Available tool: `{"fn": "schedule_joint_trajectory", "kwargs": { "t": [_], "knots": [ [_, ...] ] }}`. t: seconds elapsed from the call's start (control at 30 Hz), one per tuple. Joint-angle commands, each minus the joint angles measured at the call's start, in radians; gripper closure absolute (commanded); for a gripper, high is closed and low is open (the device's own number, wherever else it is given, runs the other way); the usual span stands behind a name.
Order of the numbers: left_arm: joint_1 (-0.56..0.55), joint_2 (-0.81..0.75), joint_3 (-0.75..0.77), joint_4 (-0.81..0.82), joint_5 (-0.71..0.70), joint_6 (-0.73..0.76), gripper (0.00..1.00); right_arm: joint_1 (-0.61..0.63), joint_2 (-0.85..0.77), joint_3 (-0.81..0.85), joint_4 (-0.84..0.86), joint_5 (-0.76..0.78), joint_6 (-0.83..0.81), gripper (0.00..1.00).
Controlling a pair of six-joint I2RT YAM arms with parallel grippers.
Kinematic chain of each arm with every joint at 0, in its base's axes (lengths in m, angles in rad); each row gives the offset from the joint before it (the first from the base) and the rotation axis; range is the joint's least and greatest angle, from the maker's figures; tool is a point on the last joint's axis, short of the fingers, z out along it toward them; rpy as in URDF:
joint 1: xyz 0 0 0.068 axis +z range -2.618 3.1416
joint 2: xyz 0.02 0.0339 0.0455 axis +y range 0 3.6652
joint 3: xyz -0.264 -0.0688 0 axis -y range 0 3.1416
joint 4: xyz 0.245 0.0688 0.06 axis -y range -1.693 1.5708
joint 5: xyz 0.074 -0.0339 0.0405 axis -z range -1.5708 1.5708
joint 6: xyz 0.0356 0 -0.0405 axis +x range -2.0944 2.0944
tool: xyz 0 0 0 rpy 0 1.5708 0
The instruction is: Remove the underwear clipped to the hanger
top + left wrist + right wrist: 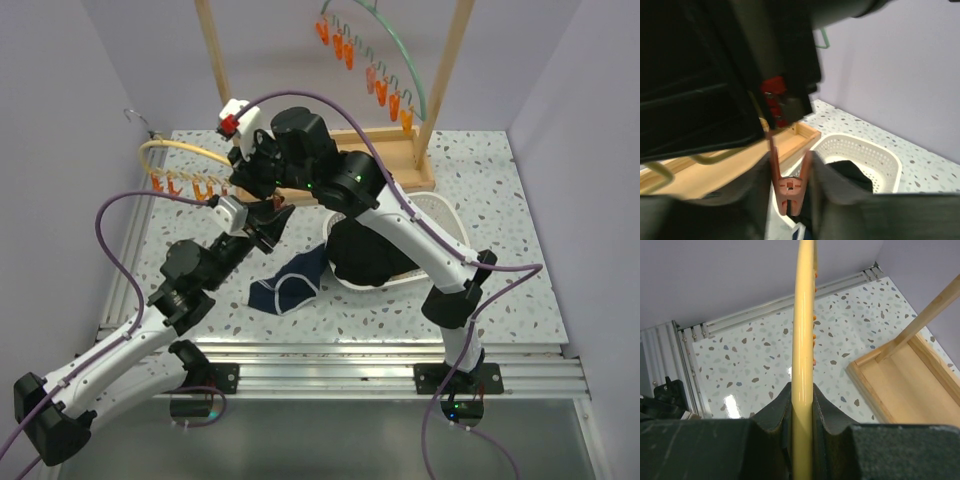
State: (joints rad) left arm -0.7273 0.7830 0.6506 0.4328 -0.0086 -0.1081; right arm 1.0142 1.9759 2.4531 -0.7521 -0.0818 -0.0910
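Note:
The yellow hanger goes up and outward in my right gripper next for release at the rack's open space beside the green hanger, since that space is above and outward of the gripper.
My right gripper (pixel 802 395) is shut on the yellow hanger (pixel 804 315), holding it above the table at the left (pixel 180 150). Orange clips (pixel 185 186) hang from the hanger. My left gripper (pixel 790 172) is shut on one orange clip (pixel 788 192), with the fingers (pixel 832 185) pressing its two legs. A thin dark strip shows in that clip's mouth; I cannot tell whether it is cloth. Navy underwear with white trim (pixel 290 290) lies on the table. Black underwear (pixel 365 255) is piled in the white basket (pixel 450 215).
A wooden rack (pixel 385 140) stands at the back with a green hanger (pixel 400 50) and orange clips on it. The basket (pixel 875 152) sits just in front of the rack's base. Purple walls close in on three sides.

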Motion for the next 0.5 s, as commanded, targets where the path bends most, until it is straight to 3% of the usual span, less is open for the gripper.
{"fn": "schedule_joint_trajectory", "kwargs": {
  "t": [0.0, 0.1, 0.17, 0.47],
  "knots": [
    [-0.006, -0.019, 0.038, 0.035, 0.012, 0.001, 0.52, 0.004, -0.032, 0.021, 0.082, -0.013, -0.038, 1.00],
    [-0.006, -0.062, 0.020, 0.003, -0.020, -0.005, 0.23, 0.003, -0.043, 0.018, 0.074, 0.004, -0.081, 1.00],
    [-0.006, -0.105, 0.003, -0.017, -0.031, -0.007, 0.13, 0.001, -0.052, 0.011, 0.076, 0.028, -0.111, 1.00],
    [-0.006, -0.251, -0.023, -0.259, -0.096, 0.002, 0.04, -0.114, -0.135, -0.023, 0.066, 0.014, -0.093, 1.00]
  ]
}}
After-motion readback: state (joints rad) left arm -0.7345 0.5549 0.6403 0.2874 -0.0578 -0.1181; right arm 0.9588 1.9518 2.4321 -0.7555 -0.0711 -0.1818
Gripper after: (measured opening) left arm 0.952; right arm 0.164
